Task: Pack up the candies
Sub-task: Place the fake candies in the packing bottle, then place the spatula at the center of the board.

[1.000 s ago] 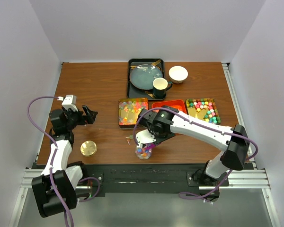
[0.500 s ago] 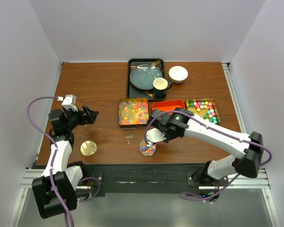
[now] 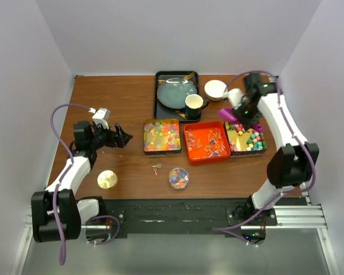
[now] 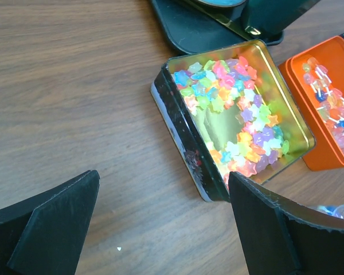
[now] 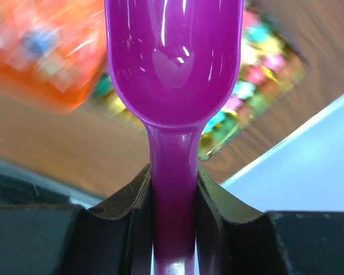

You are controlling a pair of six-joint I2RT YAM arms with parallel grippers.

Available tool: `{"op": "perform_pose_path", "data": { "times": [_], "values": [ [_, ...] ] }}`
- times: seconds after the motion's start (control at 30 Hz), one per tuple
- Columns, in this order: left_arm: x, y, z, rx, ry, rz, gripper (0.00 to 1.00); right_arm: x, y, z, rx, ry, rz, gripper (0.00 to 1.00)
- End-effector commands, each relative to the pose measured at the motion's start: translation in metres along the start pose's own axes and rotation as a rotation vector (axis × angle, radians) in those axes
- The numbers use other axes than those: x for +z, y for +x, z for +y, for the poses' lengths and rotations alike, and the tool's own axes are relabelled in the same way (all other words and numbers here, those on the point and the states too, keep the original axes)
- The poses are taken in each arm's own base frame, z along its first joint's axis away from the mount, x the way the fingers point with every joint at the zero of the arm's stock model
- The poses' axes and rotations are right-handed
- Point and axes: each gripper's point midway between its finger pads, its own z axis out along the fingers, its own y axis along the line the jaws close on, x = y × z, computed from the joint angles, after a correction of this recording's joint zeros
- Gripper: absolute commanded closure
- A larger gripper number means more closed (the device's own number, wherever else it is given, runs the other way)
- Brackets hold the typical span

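My right gripper swings to the right in the top view next, down beside the gold tin (image 3: 246, 136), since the scoop is empty and the jar holds candies.
Candies fill three containers: star gummies in a black tin (image 3: 161, 136), lollipops in an orange tray (image 3: 206, 142), pastel lumps in a gold tin (image 3: 246, 136). A small clear jar (image 3: 178, 178) near the front edge holds mixed candies. My right gripper (image 3: 237, 113) is shut on the handle of a purple scoop (image 3: 225, 114), held above the gold tin's far left corner. In the right wrist view the scoop (image 5: 173, 63) is empty between my right gripper's (image 5: 173, 195) jaws. My left gripper (image 3: 120, 137) is open and empty, left of the black tin (image 4: 235, 114); its left wrist view (image 4: 160, 229) shows bare wood between the jaws.
The jar's gold lid (image 3: 107, 180) lies at the front left. A loose candy (image 3: 156, 167) lies left of the jar. A black tray (image 3: 160, 106) with a plate and mug stands at the back, with a white bowl (image 3: 215, 89) to its right.
My right arm swung from the jar at the front to the back right, carrying the scoop over the gold tin. The orange tray is uncovered. My left gripper shifted slightly right.
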Motion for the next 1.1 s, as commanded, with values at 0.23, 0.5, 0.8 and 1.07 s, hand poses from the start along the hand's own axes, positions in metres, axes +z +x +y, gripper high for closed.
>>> {"op": "perform_pose_path", "data": {
  "times": [0.23, 0.5, 0.8, 1.07],
  "values": [
    [0.029, -0.021, 0.001, 0.146, 0.021, 0.088, 0.00, 0.029, 0.026, -0.106, 0.563, 0.171, -0.164, 1.00],
    [0.044, -0.030, 0.009, 0.122, 0.011, 0.086, 0.00, 0.060, 0.061, -0.124, 0.734, 0.235, -0.068, 1.00],
    [0.039, -0.017, 0.024, 0.336, -0.004, 0.186, 0.00, 0.096, 0.115, -0.100, 0.660, 0.190, 0.025, 1.00],
    [-0.010, 0.032, 0.050, 0.462, 0.144, 0.496, 0.00, 0.120, 0.134, -0.073, 0.608, 0.128, 0.093, 0.85]
  ]
}}
